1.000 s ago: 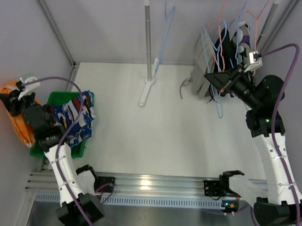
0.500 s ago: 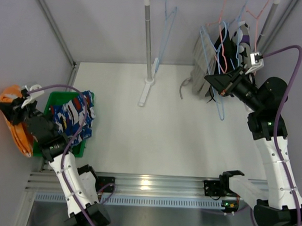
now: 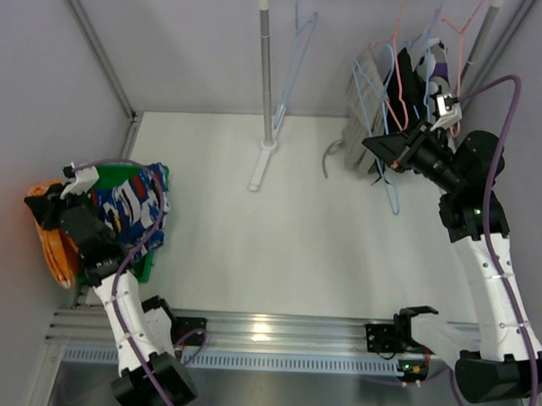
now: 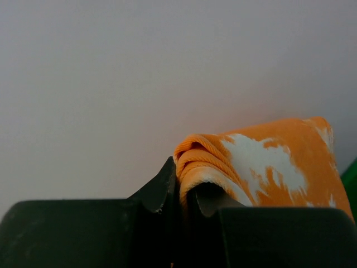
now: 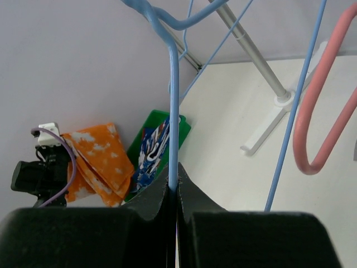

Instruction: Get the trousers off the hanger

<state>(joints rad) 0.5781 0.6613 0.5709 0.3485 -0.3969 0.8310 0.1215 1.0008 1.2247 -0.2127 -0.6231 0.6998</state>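
Note:
Next, my left gripper needs to swing the orange trousers (image 3: 57, 252) away from the wall and away from my base, turning over the green bin's far end.
My left gripper (image 4: 184, 187) is shut on a fold of the orange trousers (image 4: 262, 162), which have white patches. From above, that gripper (image 3: 46, 207) holds the orange trousers (image 3: 57, 252) in the air just left of the green bin (image 3: 113, 171). Blue-and-white patterned trousers (image 3: 131, 210) lie in the bin. My right gripper (image 5: 174, 187) is shut on the wire of a light blue hanger (image 5: 173, 111). In the top view this gripper (image 3: 383, 147) sits at the rack beside grey trousers (image 3: 359, 112) hanging there.
A clothes rack pole (image 3: 267, 68) with a white foot (image 3: 262, 167) stands at the back centre. Several hangers, pink (image 5: 321, 123) and blue, dangle from the rail at the back right. Purple cables loop off both arms. The wall is close on the left.
My left arm has carried the orange trousers down and then right, closer to the green bin. The right gripper has shifted slightly left with the hanger.

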